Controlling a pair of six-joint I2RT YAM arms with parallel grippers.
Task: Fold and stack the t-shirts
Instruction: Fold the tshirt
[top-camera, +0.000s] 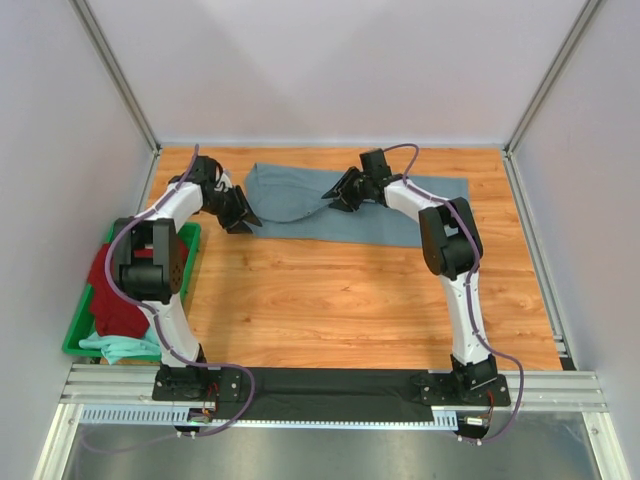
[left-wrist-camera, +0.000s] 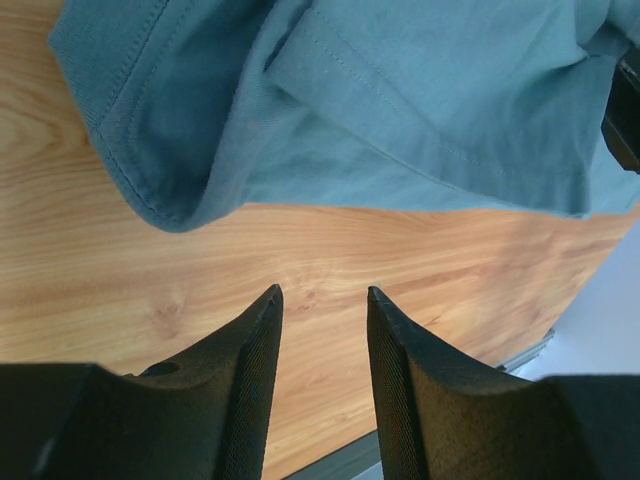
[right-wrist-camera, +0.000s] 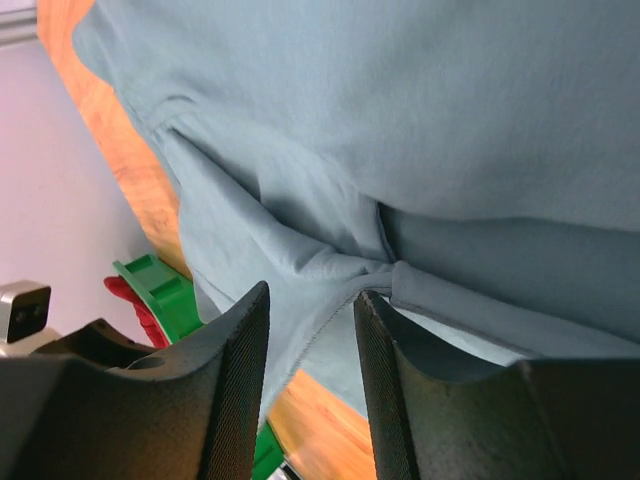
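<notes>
I will move my left gripper outward and down, past the shirt's near edge, onto the corner of the shirt's upper layer (top-camera: 261, 214) (left-wrist-camera: 280, 78), because the gripper's fingers are over bare wood.
The slate grey-blue t-shirt (top-camera: 400, 215) lies spread along the far side of the wooden table, its left part bunched into a rounded fold. My left gripper (top-camera: 243, 220) hovers just off that left end. In the left wrist view it (left-wrist-camera: 322, 292) stands open over bare wood, with the shirt's hem (left-wrist-camera: 400, 100) beyond the tips. My right gripper (top-camera: 335, 200) is over the shirt's middle fold. In the right wrist view it (right-wrist-camera: 312, 290) is open, and a creased fold of the shirt (right-wrist-camera: 400, 120) lies by its right fingertip. A dark red t-shirt (top-camera: 105, 290) and a mint-green one (top-camera: 125, 347) lie in the bin.
A green plastic bin (top-camera: 75, 335) sits at the table's left edge beside the left arm; it also shows in the right wrist view (right-wrist-camera: 150, 275). White walls with metal frame posts enclose the table on three sides. Bare wood runs between the shirt and the arm bases.
</notes>
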